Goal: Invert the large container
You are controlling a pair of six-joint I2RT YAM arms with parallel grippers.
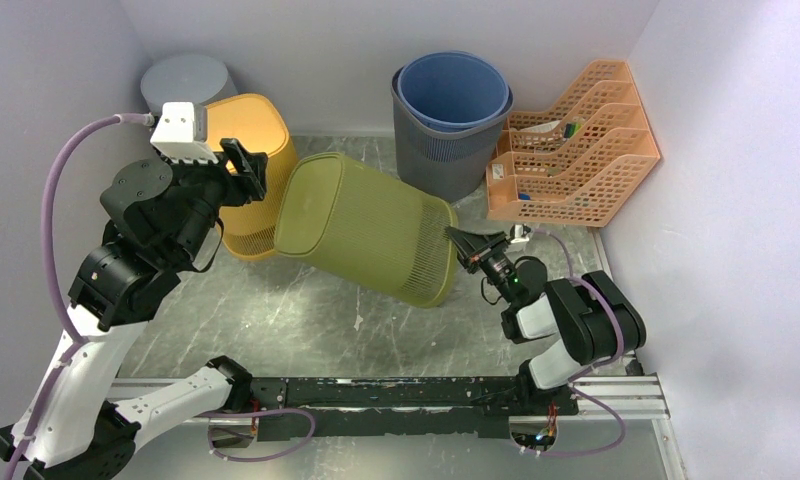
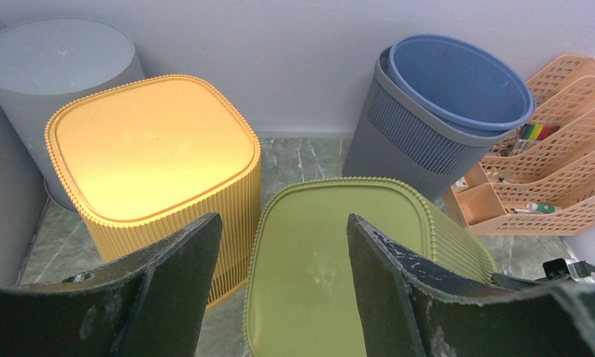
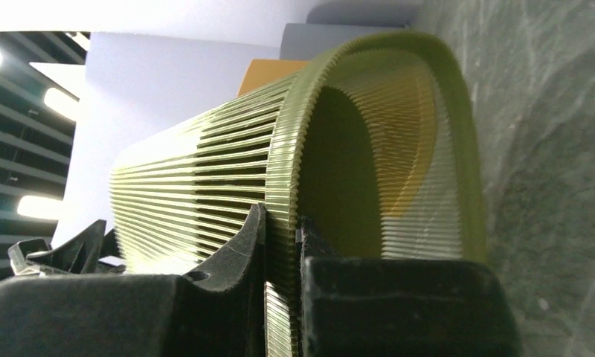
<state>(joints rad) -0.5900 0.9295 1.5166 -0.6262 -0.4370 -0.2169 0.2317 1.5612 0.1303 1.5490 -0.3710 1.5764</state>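
Note:
The right gripper lowers the container's pinched rim toward the table next, bringing the container's opening down.
The large olive-green ribbed container is tilted on its side in the middle of the table, its closed base up and to the left, its open mouth down and to the right. My right gripper is shut on the container's rim, one finger outside the wall and one inside. My left gripper is open and empty, hovering above the container's base without touching it.
An upside-down orange bin stands just left of the green container, with a grey upside-down bin behind it. A grey bin holding a blue one stands at the back. An orange mesh file rack stands at the back right.

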